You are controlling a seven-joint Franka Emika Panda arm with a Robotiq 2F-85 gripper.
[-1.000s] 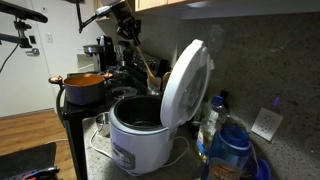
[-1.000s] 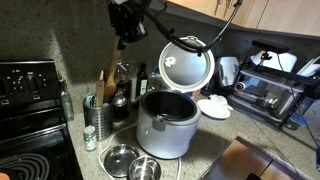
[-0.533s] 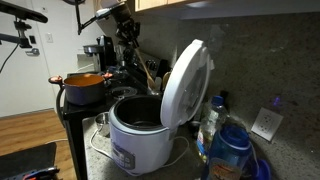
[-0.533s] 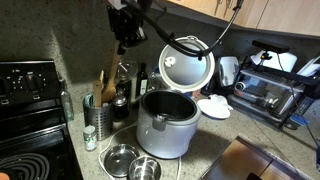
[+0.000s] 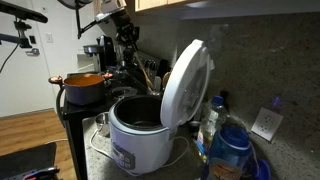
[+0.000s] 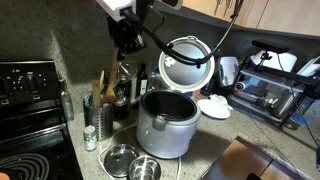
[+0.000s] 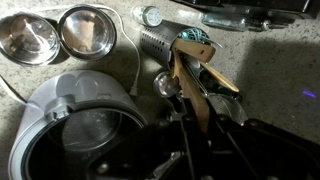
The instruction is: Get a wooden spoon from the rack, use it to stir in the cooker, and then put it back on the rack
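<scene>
The gripper brings the wooden spoon [image 7: 185, 80] down into the rack's open top [image 7: 180, 42] next and releases it there, since the rack stands below the gripper.
The white cooker [image 5: 135, 140] stands open with its oval lid [image 5: 186, 82] raised; it also shows in an exterior view [image 6: 165, 125] and in the wrist view [image 7: 80, 120]. The silver rack [image 6: 113, 98] of upright utensils stands beside it against the wall and also shows in the wrist view [image 7: 205, 90]. My gripper [image 6: 125, 47] hangs above the rack, also seen in an exterior view [image 5: 128, 42]. In the wrist view my gripper [image 7: 185, 135] is shut on the wooden spoon [image 7: 185, 80], whose handle runs down toward the rack. The spoon [image 5: 150, 72] hangs below the gripper.
An orange pot [image 5: 85, 85] sits on the stove [image 6: 30, 100]. Two metal bowls [image 6: 130, 162] lie in front of the cooker, also in the wrist view [image 7: 30, 35]. A metal shaker [image 6: 102, 122], bottles [image 5: 225, 140], a white dish [image 6: 213, 107] and a toaster oven [image 6: 270, 90] stand nearby.
My gripper with the spoon has shifted slightly away from the cooker toward the rack. The cooker and its lid have not moved.
</scene>
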